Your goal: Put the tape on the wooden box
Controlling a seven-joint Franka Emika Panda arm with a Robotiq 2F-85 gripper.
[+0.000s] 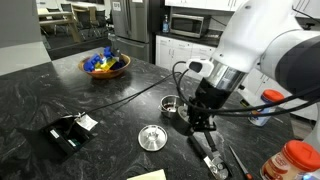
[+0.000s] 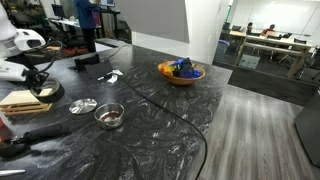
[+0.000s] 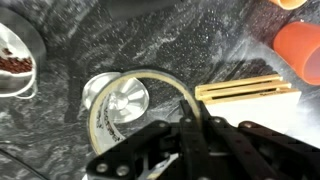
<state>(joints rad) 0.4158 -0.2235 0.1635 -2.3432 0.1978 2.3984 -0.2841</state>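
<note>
Next, my gripper will move toward the wooden box, to the tape's right in the wrist view, come down onto the pale top and release.
In the wrist view my gripper is shut on the wall of the tape, a ring with a pale hollow centre. It holds the tape above the dark counter. The flat steel lid shows through the ring. The wooden box, made of pale slats, lies just to the right of the tape. In an exterior view the gripper hangs by the wooden box, with the dark tape at the box's edge. I cannot tell whether the tape touches the box. In an exterior view the gripper is low over the counter.
The steel lid and a small steel cup lie near the gripper. A bowl of brown bits and a bowl of colourful things are also on the counter. An orange-capped jar and a black object stand nearby. A cable crosses the counter.
</note>
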